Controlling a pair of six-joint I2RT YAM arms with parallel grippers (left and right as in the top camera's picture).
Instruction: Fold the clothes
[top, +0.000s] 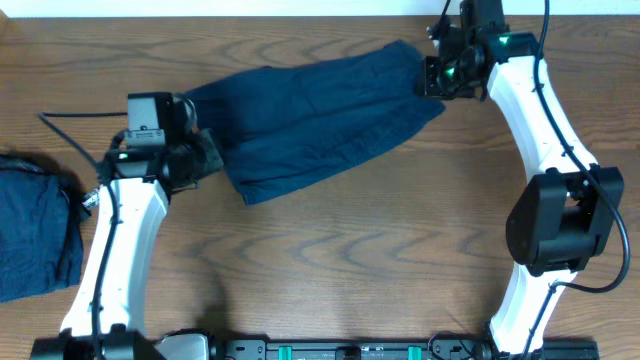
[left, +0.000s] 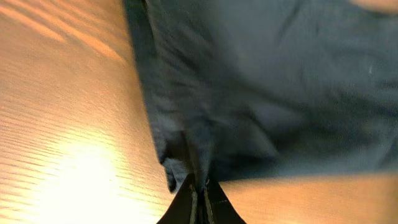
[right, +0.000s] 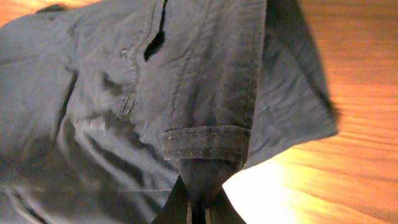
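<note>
The pinched edge (top: 220, 157) will slip out of my closed left gripper next as it moves up above the wooden table, while my right gripper holds the other end of the shorts (top: 320, 115).
A dark blue pair of shorts (top: 320, 115) is held up, stretched above the far middle of the wooden table. My left gripper (top: 205, 155) is shut on its left edge; the left wrist view shows the cloth (left: 261, 93) pinched between the fingertips (left: 200, 200). My right gripper (top: 432, 78) is shut on the right end, at the waistband; the right wrist view shows the hem (right: 205, 140) held in the jaws (right: 199, 208). The cloth hangs slightly taut between both grippers.
A second dark blue garment (top: 35, 225) lies bundled at the table's left edge. A black cable (top: 75, 140) runs near the left arm. The table's far edge (top: 300, 8) is close behind the shorts.
</note>
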